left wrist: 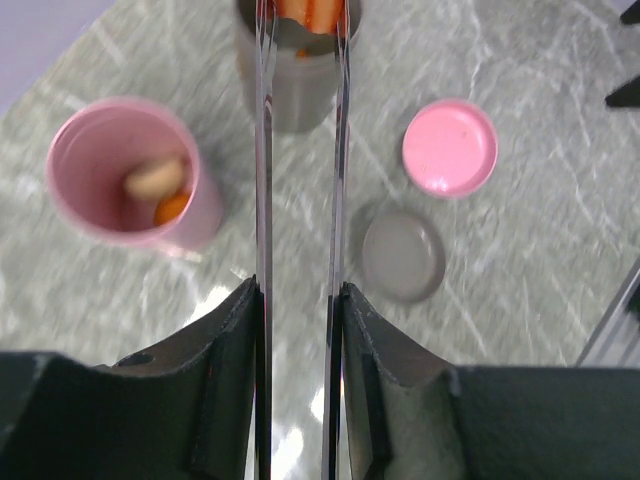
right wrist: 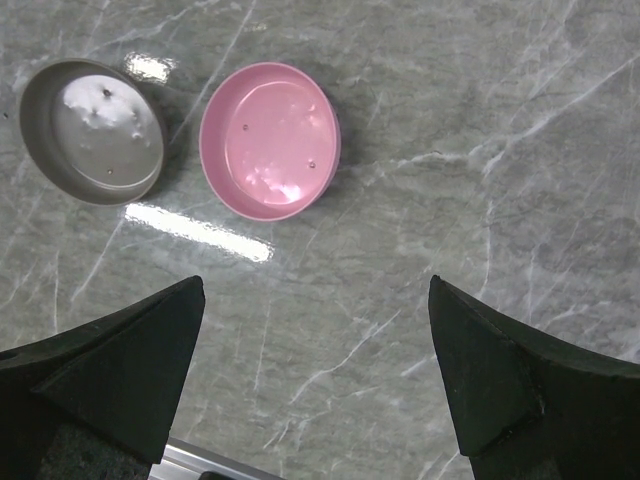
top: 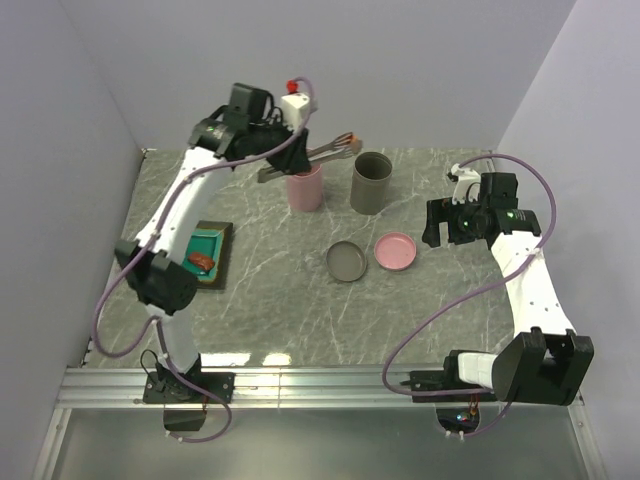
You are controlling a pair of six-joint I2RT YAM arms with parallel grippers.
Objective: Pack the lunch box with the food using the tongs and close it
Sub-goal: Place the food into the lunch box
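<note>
The tips of the tongs are short of the middle of the grey tub, so next my left gripper will go down toward the right in the top view to release the food over the grey tub's opening (top: 372,167) (left wrist: 300,38).
My left gripper (left wrist: 300,295) is shut on the tongs (left wrist: 263,150), pressing their two thin metal arms together. The tongs (top: 325,152) reach toward the back right, and their tips pinch a red-orange food piece (left wrist: 310,12) over the mouth of the grey lunch box tub (left wrist: 295,85). The pink tub (left wrist: 205,215) beside it holds a pale tan ball (left wrist: 155,177) and an orange piece (left wrist: 172,207). A brown-red piece (top: 203,261) lies on the teal tray (top: 215,240). My right gripper (right wrist: 315,300) hangs open and empty above the table at the right (top: 437,222).
A pink lid (right wrist: 270,140) and a grey lid (right wrist: 92,130) lie upside down side by side on the marble table, in front of the tubs (top: 371,182). Walls close the back and both sides. A metal rail runs along the near edge.
</note>
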